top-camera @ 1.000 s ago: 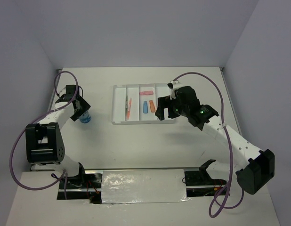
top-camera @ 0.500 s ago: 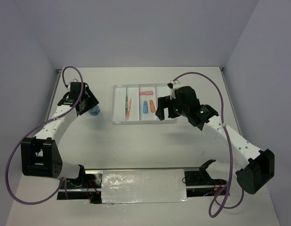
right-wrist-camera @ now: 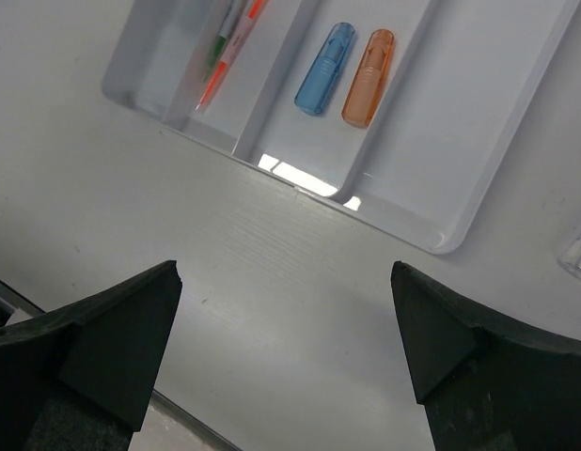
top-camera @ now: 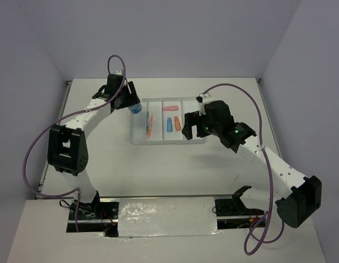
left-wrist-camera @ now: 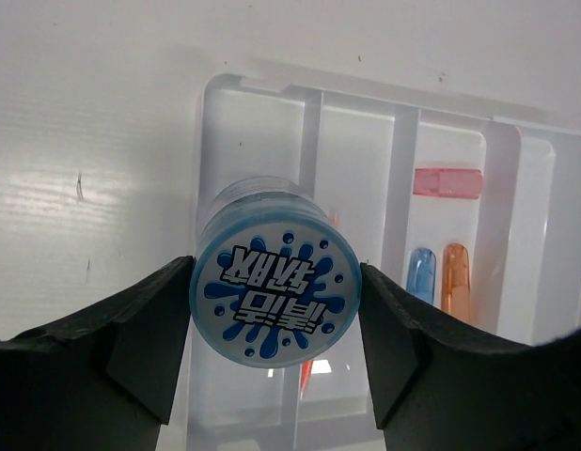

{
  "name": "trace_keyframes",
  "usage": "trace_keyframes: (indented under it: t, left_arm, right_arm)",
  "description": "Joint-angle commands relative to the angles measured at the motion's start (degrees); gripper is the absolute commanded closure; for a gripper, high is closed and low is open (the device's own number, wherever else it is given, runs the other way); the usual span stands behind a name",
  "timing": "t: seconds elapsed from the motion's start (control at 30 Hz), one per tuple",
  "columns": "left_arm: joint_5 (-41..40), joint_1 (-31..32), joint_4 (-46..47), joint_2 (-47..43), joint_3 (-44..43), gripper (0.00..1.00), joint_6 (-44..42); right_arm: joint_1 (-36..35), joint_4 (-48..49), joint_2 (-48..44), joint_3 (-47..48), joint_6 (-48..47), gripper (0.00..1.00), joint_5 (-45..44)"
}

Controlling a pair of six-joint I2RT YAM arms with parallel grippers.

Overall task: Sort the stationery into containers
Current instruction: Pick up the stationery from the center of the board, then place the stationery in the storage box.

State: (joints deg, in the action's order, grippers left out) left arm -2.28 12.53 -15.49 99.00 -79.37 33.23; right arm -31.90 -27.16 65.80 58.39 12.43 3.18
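The far end of the tray's empty section (left-wrist-camera: pixel 257 132) beside the pens is below. My left gripper should next lower the bottle slightly outward into that end and let go of it.
My left gripper (top-camera: pixel 134 106) is shut on the small clear blue-capped bottle (top-camera: pixel 136 108) and holds it above the far left corner of the white tray (top-camera: pixel 137 141). In the left wrist view the bottle's printed blue cap (left-wrist-camera: pixel 274 296) sits between my fingers, over the tray's leftmost divider (left-wrist-camera: pixel 307 141). The orange pen (top-camera: pixel 151 121) and the thin green pen lie in the second compartment. The pink (top-camera: pixel 170 108), blue (top-camera: pixel 169 125) and orange (top-camera: pixel 177 123) capsules lie in the third. My right gripper (top-camera: pixel 187 127) is open and empty above the tray's near right part. The rolls are out of view.
The right wrist view shows the tray's near rim (right-wrist-camera: pixel 431 240), the blue (right-wrist-camera: pixel 325 69) and orange (right-wrist-camera: pixel 369 77) capsules, and part of a clear object (right-wrist-camera: pixel 577 249) on the table at the frame's right edge. Purple cables arc above both arms.
My left arm has swung from the table's left side up and right to the tray's far left corner, carrying the bottle. My right arm has barely moved.
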Motion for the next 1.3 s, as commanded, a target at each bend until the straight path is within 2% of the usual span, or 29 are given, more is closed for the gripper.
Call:
trace_keyframes:
  t: [0.0, 0.43, 0.6, 0.67, 0.77, 0.8, 0.87, 0.9, 1.07, 1.1, 1.27]
  left_arm:
    - [-0.69, 0.21, 3.09, 4.16, -5.96, 1.0, -2.64]
    - [-1.76, 0.21, 3.71, 14.9, -14.4, 1.0, -4.58]
    - [-1.67, 0.21, 4.59, 16.75, -14.58, 0.94, -4.67]
    - [-1.85, 0.21, 4.67, 16.93, -14.67, 0.87, -4.76]
    - [-1.58, 0.21, 4.59, 17.1, -14.84, 0.68, -4.93]
    - [-1.58, 0.3, 4.41, 17.1, -14.85, 0.55, -4.76]
    - [-1.5, 0.3, 4.59, 16.84, -14.32, 0.4, -4.5]
    - [-1.84, 0.3, 4.33, 16.75, -14.4, 0.29, -4.23]
    - [-1.15, 0.21, 3.44, 15.7, -14.76, 0.18, -3.62]
    - [-0.8, 0.3, 3.1, 15.44, -14.93, 0.09, -3.61]
    - [-0.26, 0.3, 1.96, 12.8, -15.02, 0.06, -3.18]
  right_arm:
    - [-0.53, 0.44, -1.55, 0.41, -0.91, 0.0, -0.9]
    - [-0.44, 0.79, -0.06, 0.5, -1.26, 0.0, -0.63]
    - [-0.44, 0.7, 0.29, 0.76, -1.35, 0.0, -0.63]
    - [-0.53, 0.7, 0.47, 0.94, -1.35, 0.0, -0.63]
    - [-0.44, 0.61, 0.56, 1.11, -1.44, 0.0, -0.54]
    - [-0.44, 0.61, 0.73, 1.11, -1.44, 0.0, -0.54]
    - [-0.44, 0.53, 0.91, 1.29, -1.44, 0.0, -0.46]
    - [-0.44, 0.44, 1.0, 1.29, -1.44, 0.0, -0.46]
    - [-0.53, 0.26, 1.44, 1.46, -1.53, 0.0, -1.25]
    - [-0.36, 0.18, 1.7, 1.46, -1.53, 0.0, -1.33]
    - [0.6, 0.53, 2.66, 1.37, -1.09, 0.0, -0.9]
